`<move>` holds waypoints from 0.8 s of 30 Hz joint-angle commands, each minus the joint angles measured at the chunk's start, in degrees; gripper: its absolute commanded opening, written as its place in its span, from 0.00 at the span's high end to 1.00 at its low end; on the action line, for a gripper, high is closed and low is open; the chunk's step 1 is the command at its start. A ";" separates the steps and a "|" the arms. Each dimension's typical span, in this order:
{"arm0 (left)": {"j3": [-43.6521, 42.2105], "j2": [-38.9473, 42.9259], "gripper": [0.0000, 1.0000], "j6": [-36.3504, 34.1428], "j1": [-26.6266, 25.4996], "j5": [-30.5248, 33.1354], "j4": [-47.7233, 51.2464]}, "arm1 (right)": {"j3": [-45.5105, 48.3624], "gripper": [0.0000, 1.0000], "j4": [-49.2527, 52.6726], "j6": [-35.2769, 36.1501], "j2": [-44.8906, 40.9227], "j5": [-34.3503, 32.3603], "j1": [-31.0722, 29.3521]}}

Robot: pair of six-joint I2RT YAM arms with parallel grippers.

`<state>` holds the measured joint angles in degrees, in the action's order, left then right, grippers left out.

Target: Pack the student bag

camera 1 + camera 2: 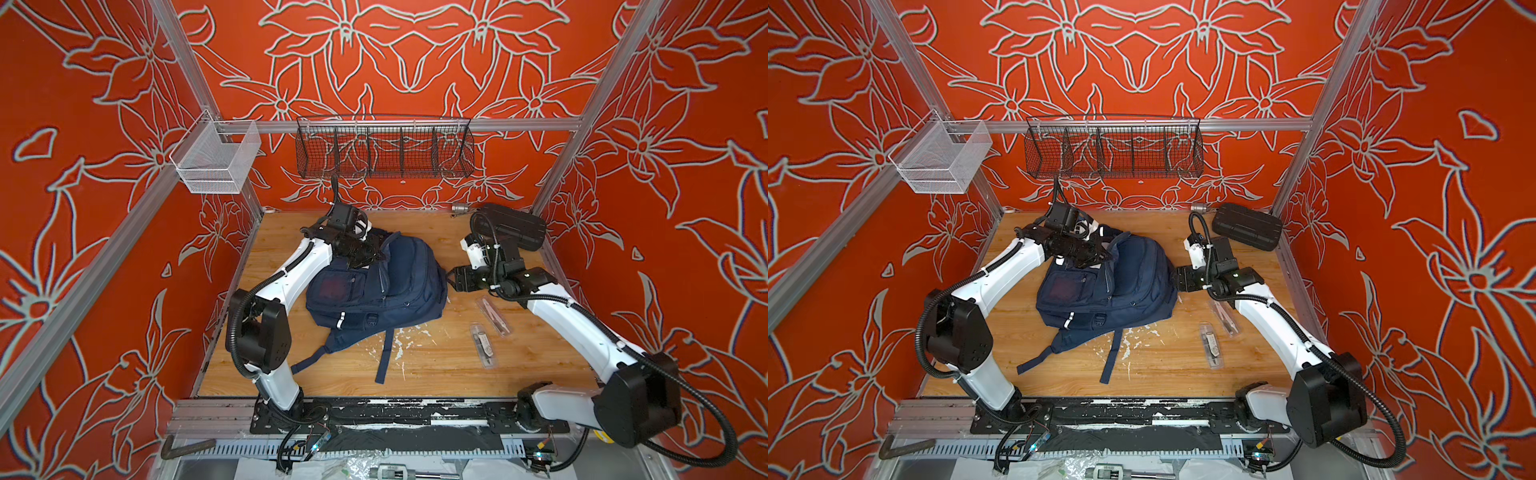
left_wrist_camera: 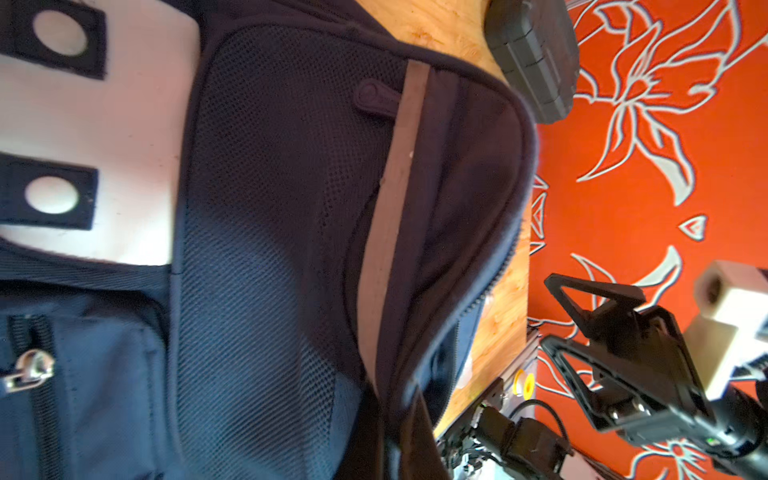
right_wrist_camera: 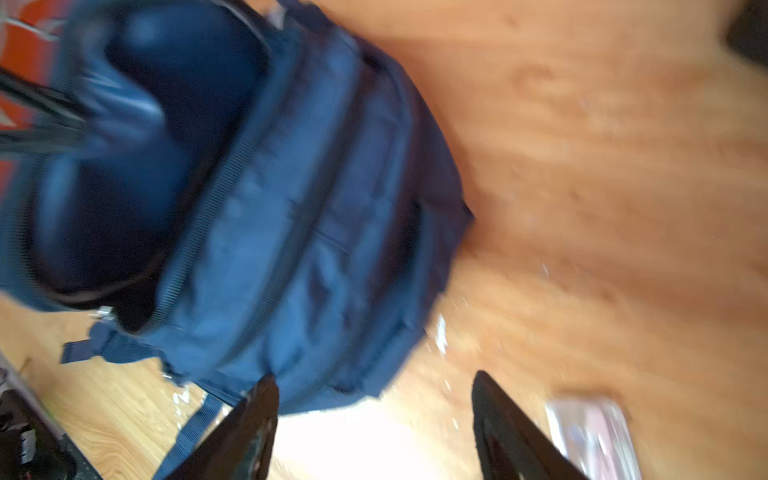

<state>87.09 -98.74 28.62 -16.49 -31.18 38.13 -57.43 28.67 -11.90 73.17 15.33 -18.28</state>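
I should move my open right gripper back toward my base and down onto the clear packet nearest the table's front edge (image 1: 482, 345). The packet is still outside the bag (image 1: 395, 286).
The student bag (image 1: 395, 286) (image 1: 1121, 286), a navy backpack, lies on the wooden table with its straps trailing toward the front edge. My left gripper (image 1: 365, 257) (image 1: 1096, 257) is at the bag's middle, toward the back edge, shut on a fold of its fabric. In the left wrist view, mesh and a grey stripe of the bag (image 2: 270, 208) fill the frame and dark cloth is pinched at the left gripper (image 2: 399, 440). My right gripper (image 1: 449, 279) (image 1: 1177, 277) (image 3: 374, 376) hangs open just off the bag's right side (image 3: 311, 228), with nothing between its fingers.
A black ribbed hard case (image 1: 511, 226) (image 1: 1246, 226) lies at the back right. Two clear packets (image 1: 484, 345) (image 1: 494, 316) lie right of the bag, under the right arm. A black wire basket (image 1: 384, 147) hangs on the back rail and a white mesh basket (image 1: 216, 158) on the left rail.
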 commanded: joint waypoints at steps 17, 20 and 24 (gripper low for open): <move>7.80 0.55 0.20 -1.75 -7.27 -3.32 -0.98 | 11.80 0.28 17.28 -13.85 -5.31 -8.22 0.00; 6.35 3.27 0.08 -2.87 -8.01 -0.57 -0.23 | 13.55 0.28 18.95 -15.78 -5.00 -9.03 -0.15; 2.69 7.41 0.07 -3.99 -8.21 1.16 -1.67 | 15.74 0.27 19.16 -17.98 -5.29 -9.01 -0.66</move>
<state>91.42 -95.18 26.44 -24.40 -31.97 37.01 -42.94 45.32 -25.93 68.45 7.88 -18.44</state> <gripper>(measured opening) 0.924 0.734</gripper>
